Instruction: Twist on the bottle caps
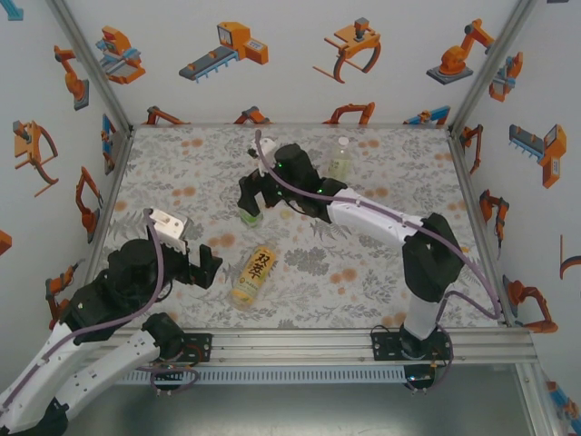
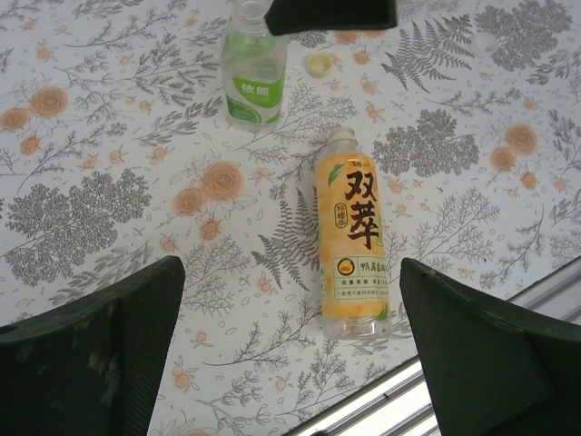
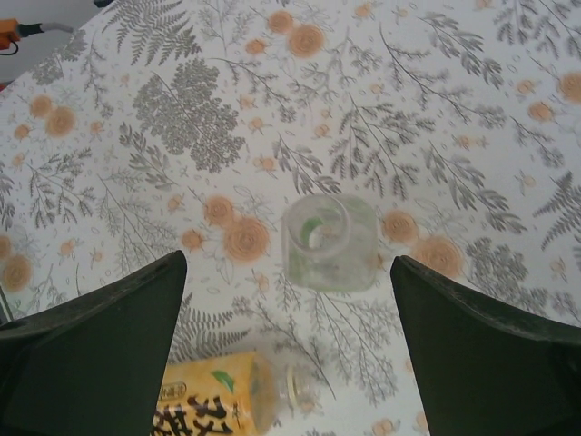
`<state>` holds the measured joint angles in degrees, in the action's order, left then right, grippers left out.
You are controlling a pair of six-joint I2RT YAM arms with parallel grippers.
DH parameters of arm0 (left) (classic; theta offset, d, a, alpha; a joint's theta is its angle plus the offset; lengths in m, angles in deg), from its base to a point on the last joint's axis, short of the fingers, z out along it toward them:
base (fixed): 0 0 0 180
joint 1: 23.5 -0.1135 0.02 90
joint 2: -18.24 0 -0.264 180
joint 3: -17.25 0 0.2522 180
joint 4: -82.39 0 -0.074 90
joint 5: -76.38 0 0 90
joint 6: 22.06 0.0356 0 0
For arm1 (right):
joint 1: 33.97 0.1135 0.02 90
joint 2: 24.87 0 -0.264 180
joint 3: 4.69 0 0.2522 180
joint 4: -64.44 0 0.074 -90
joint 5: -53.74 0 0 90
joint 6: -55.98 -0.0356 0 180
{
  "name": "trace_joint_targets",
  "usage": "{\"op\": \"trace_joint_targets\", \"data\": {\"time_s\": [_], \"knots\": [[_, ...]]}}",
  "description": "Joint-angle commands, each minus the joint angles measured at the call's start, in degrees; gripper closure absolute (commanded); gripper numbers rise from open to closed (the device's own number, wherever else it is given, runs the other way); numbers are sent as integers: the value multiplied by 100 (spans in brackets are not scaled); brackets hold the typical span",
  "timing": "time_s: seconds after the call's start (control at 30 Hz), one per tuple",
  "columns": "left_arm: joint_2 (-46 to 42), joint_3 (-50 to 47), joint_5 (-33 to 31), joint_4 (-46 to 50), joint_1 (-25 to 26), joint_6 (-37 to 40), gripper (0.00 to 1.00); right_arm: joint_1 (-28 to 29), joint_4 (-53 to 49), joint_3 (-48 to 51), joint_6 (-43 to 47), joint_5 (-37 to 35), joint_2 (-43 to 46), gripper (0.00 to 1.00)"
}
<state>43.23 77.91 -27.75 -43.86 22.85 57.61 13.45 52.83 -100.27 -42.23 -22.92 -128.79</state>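
I should next lower my right gripper's open fingers around the top part of the green-tinted bottle below, then close.
A short green-tinted bottle [image 1: 250, 216] [image 2: 253, 77] stands upright in mid-table. From above, its mouth [image 3: 316, 229] is open with no cap on it. My right gripper [image 1: 257, 202] [image 3: 289, 262] hovers just over it, open, holding nothing. A small pale cap [image 2: 319, 64] lies on the table beside this bottle. The amber bottle [image 1: 254, 272] [image 2: 352, 243] [image 3: 218, 400] with a yellow label lies on its side nearer the front. My left gripper [image 1: 201, 271] [image 2: 290, 263] is open and empty, left of the amber bottle. A clear bottle [image 1: 341, 159] stands at the back.
The flowered table cloth [image 1: 381, 272] ends at a metal rail [image 1: 309, 341] along the front, close to the amber bottle's base. White walls with robot stickers close in the left, back and right sides.
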Motion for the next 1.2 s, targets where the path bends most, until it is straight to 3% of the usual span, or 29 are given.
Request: {"op": "trace_joint_targets", "data": {"time_s": [0.0,0.3,0.6,0.83,1.17], "knots": [[-88,-49,-122,58,-38,-144,6,145,595,-96,116,-243,-401,16],[-119,-118,-266,70,-38,-119,6,217,1035,-96,53,-550,-1127,20],[-119,-220,-283,-28,-38,-96,6,219,1152,-18,-16,-588,-1324,38],[-113,-283,-188,-144,-38,-58,6,219,942,-10,-19,-529,-1100,49],[-96,-510,308,-715,-38,230,6,221,532,268,142,-294,-149,54]]}}
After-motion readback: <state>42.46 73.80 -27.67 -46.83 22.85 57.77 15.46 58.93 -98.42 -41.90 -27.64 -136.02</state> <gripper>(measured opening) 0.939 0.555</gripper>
